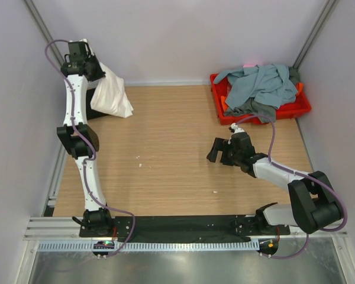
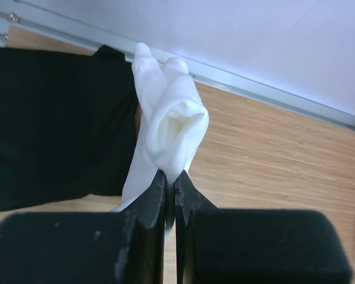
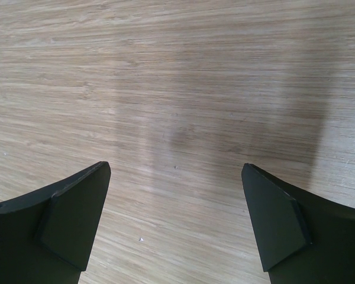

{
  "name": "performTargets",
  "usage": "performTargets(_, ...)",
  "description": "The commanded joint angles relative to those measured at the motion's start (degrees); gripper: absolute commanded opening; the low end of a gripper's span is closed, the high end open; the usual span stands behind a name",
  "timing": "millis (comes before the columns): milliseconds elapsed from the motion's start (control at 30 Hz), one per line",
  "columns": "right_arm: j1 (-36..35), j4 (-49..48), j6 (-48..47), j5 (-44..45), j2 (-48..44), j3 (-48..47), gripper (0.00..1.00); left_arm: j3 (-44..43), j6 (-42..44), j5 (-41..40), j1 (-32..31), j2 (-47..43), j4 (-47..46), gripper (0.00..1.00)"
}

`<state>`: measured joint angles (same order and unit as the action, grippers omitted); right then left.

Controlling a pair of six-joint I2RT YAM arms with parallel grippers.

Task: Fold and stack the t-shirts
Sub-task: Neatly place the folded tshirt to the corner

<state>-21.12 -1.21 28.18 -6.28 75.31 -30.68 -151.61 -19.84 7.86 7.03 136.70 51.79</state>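
Note:
The white t-shirt is hanging partly beside the black t-shirt (image 1: 91, 108) (image 2: 53, 124). I should next move my left gripper left in the top view and release the white t-shirt over the black one.
My left gripper (image 1: 96, 70) is raised at the far left and is shut on the white t-shirt (image 1: 111, 93), which hangs from it with its lower edge on the table. In the left wrist view the white cloth (image 2: 173, 127) bunches between my closed fingers (image 2: 155, 195), and a black t-shirt (image 2: 53, 124) lies flat under it. That black shirt shows as a dark patch (image 1: 94, 112) behind the left arm. My right gripper (image 1: 216, 151) is open and empty low over bare wood at centre right. Grey-blue (image 1: 257, 83) and dark grey (image 1: 261, 110) t-shirts lie piled in the tray.
The red plastic tray (image 1: 296, 107) stands at the far right corner against the wall. Grey walls enclose the table on the left, back and right. The wooden tabletop (image 1: 165, 160) lies between the arms.

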Motion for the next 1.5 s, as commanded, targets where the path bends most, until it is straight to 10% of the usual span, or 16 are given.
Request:
performTargets(0,0.3,-2.7,-0.9,-0.5,-0.2,-0.4,1.00,-2.6,3.2,-0.6,0.4,-1.4,-5.7,0.01)
performTargets(1467,1.5,-2.5,-0.9,-2.4,0.5,-0.9,1.00,-4.7,4.6,-2.6,8.2,0.5,-11.4,0.02)
